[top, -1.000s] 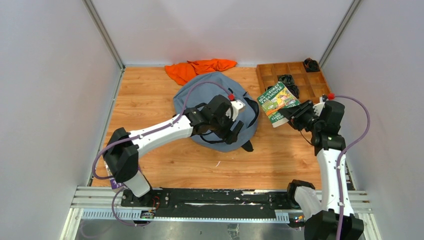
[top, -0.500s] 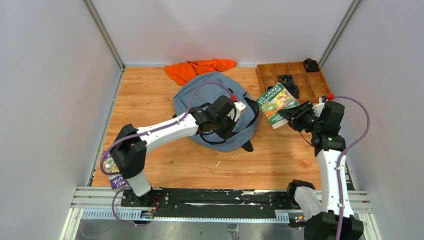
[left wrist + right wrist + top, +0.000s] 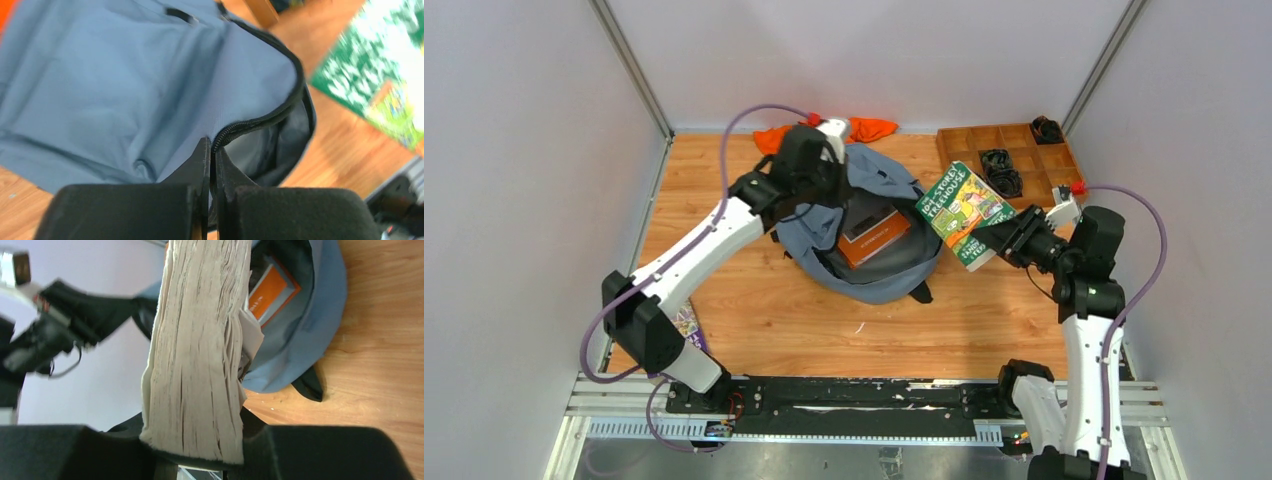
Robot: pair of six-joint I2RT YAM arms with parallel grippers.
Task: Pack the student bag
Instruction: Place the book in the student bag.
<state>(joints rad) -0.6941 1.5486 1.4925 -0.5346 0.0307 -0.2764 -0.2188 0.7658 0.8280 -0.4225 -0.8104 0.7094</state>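
The bag's opening is held open. I should next move my right gripper to the left in the top view and down, and let go of the green book on the orange book [image 3: 874,236] [image 3: 272,290].
The student bag [image 3: 879,278] lies mid-table with its mouth held wide open. My left gripper [image 3: 821,178] is shut on the bag's black zipper edge [image 3: 250,125] and holds the grey-blue flap [image 3: 100,75] up toward the back wall. An orange book [image 3: 874,236] lies inside the bag. To the right of the bag, my right gripper [image 3: 1009,238] is shut on a thick green-covered book [image 3: 962,210] held in the air. In the right wrist view the book's page edge [image 3: 200,340] fills the gap between the jaws, with the bag [image 3: 320,315] and orange book [image 3: 272,290] beyond.
An orange cloth [image 3: 876,128] lies at the back wall behind the bag. A wooden compartment tray [image 3: 1058,160] with dark items stands at the back right. Another book [image 3: 686,322] lies by the left arm's base. Grey walls close in on three sides.
My left gripper closed on the bag's zipper edge and pulled the flap up and back, opening the bag and baring the orange book. The right gripper carried the green book slightly left.
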